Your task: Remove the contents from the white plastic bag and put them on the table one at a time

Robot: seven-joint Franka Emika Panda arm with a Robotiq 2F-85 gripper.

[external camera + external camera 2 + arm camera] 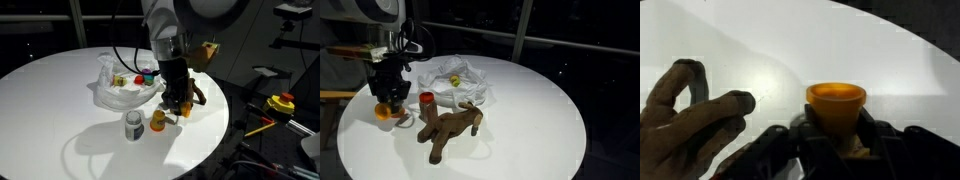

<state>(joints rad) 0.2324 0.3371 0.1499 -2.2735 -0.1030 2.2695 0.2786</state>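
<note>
My gripper needs to open next and release the cup onto the bare tabletop beside the brown plush animal [450, 130]. That spot lies open below my gripper.
An orange cup [835, 98] stands between my gripper's [836, 122] fingers, and the gripper is shut on it. In both exterior views the gripper [172, 104] [388, 98] holds the cup [158, 121] [385, 112] low over the white table [60, 110] [540, 120]; whether it touches the top I cannot tell. A grey-white bottle [133, 126] [426, 102] stands upright next to it. The brown plush animal [450, 130] [695, 120] lies on the table close by. The white plastic bag [125, 88] [465, 82] sits crumpled beyond, with a yellow tub [453, 80] and small red and blue bits showing in it.
The table's rim [225, 125] runs close to the gripper. Past it stand dark equipment and a yellow and red object [282, 102]. A wooden piece [332, 97] sticks out beside the table. Black cables [125, 50] hang from the arm above the bag.
</note>
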